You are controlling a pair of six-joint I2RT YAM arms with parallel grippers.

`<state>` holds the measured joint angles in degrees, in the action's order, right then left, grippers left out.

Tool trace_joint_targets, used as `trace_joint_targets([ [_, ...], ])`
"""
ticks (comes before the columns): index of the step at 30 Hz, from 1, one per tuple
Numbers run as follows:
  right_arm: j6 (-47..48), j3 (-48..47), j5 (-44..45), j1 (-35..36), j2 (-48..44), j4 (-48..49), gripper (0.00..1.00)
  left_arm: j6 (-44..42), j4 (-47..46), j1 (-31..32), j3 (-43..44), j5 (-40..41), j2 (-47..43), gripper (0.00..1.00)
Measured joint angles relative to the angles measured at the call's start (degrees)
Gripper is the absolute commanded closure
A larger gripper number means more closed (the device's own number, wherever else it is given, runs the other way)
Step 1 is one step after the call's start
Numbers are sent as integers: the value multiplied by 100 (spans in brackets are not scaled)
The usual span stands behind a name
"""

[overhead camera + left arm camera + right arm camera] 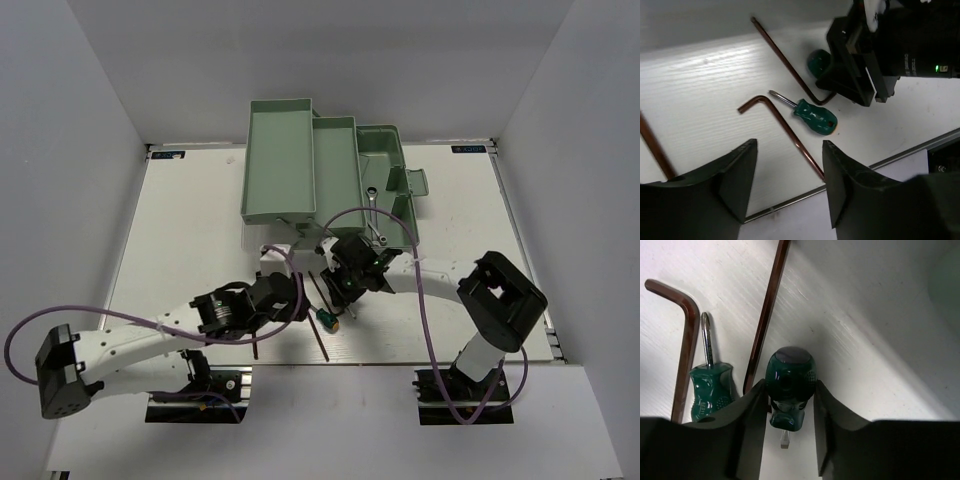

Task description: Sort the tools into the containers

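The right gripper moves up and outward over the empty middle tray (pixel 337 178) next and releases the stubby green-handled screwdriver there, as the tray beside it holds wrenches.
In the right wrist view my right gripper (pixel 789 385) is shut on a stubby green-handled screwdriver (pixel 789 375), both fingers against its handle and its tip pointing down at the table. A second green screwdriver (pixel 815 116) lies on the table between two dark L-shaped hex keys (pixel 782 127) (pixel 785 60). My left gripper (pixel 790 145) hangs open just above the table edge with nothing between its fingers. From above, the left gripper (pixel 290 298) and right gripper (pixel 346 288) sit close together in front of the pale-green trays (pixel 280 160). Two silver wrenches (pixel 372 196) lie in the rightmost tray.
A thin dark rod (pixel 652 145) lies at the left edge of the left wrist view. The table's front metal edge (pixel 790 202) runs just under the left fingers. The toolbox trays (pixel 335 170) stand at the back centre, and a purple cable (pixel 420 290) loops over the right arm.
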<state>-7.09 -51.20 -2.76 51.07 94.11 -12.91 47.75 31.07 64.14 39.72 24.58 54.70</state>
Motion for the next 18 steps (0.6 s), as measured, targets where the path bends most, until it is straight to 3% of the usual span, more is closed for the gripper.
trace_joint_targets([
  [2,-11,26,31,13,0,66,86,-15,-221,107,0,-79,339,42],
  [6,72,210,142,24,-195,85,99,42,-538,348,0,-149,925,45],
  [9,251,404,146,15,-640,-221,100,146,-675,507,0,-142,1134,39],
  [13,774,223,-299,-9,-1335,-1032,100,299,-774,704,35,-129,1440,39],
  [18,1512,-699,-750,-9,-1727,-2002,100,699,-570,927,417,-59,2035,47],
])
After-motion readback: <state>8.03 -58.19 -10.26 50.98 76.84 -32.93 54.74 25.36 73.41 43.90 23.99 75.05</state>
